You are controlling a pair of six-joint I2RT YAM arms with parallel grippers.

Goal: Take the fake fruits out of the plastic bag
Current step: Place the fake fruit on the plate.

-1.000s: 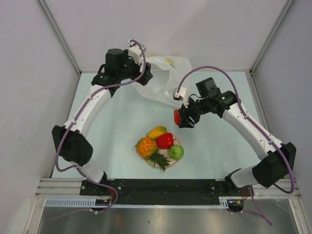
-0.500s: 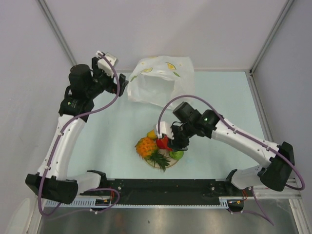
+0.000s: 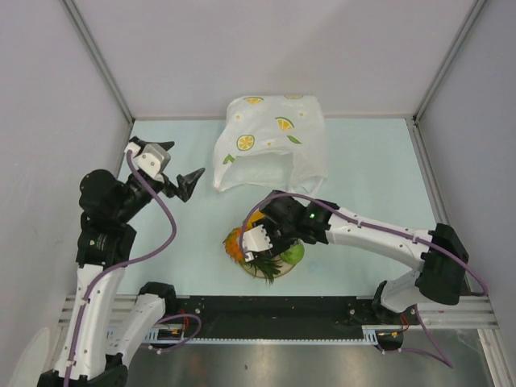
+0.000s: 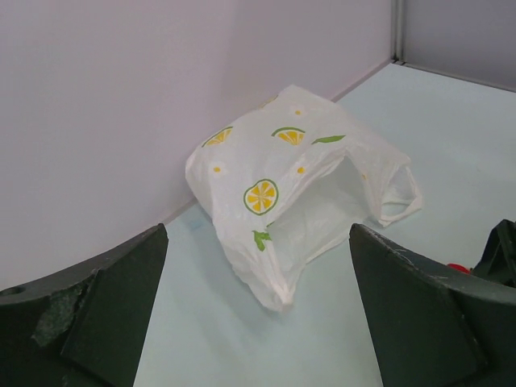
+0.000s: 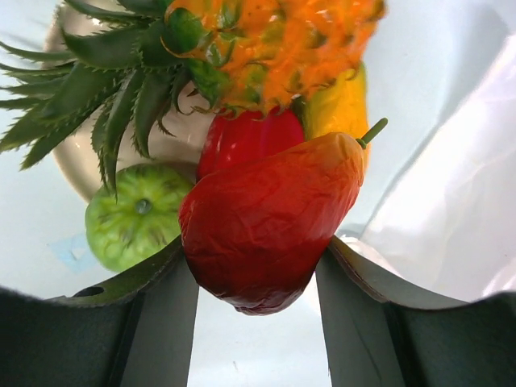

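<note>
The red pear-shaped fruit (image 5: 270, 226) still hangs above the plate, so my right gripper needs to go down next onto the glossy red piece (image 5: 242, 141) beside the green one and let the fruit go.
The plastic bag (image 3: 270, 141) (image 4: 282, 177), white with lemon prints, lies slumped at the back of the table with its mouth towards the arms. On the round beige plate (image 3: 278, 276) (image 5: 72, 153) lie the fake fruits: an orange pineapple (image 3: 235, 242) (image 5: 282, 48), a yellow mango piece (image 5: 343, 105), a glossy red piece (image 5: 242, 141) and a round green piece (image 3: 294, 254) (image 5: 133, 214). My right gripper (image 3: 270, 242) (image 5: 254, 266) hangs right over the plate, shut on a red pear-shaped fruit (image 5: 270, 226). My left gripper (image 3: 187, 181) (image 4: 258, 322) is open and holds nothing, left of the bag.
White walls enclose the pale table on three sides, and the bag rests against the back wall. The arms' mounting rail (image 3: 266, 310) runs along the near edge, just below the plate.
My right arm carried the red fruit from beside the bag down to the plate. My left arm drew back leftwards from the bag, which has dropped onto the table.
</note>
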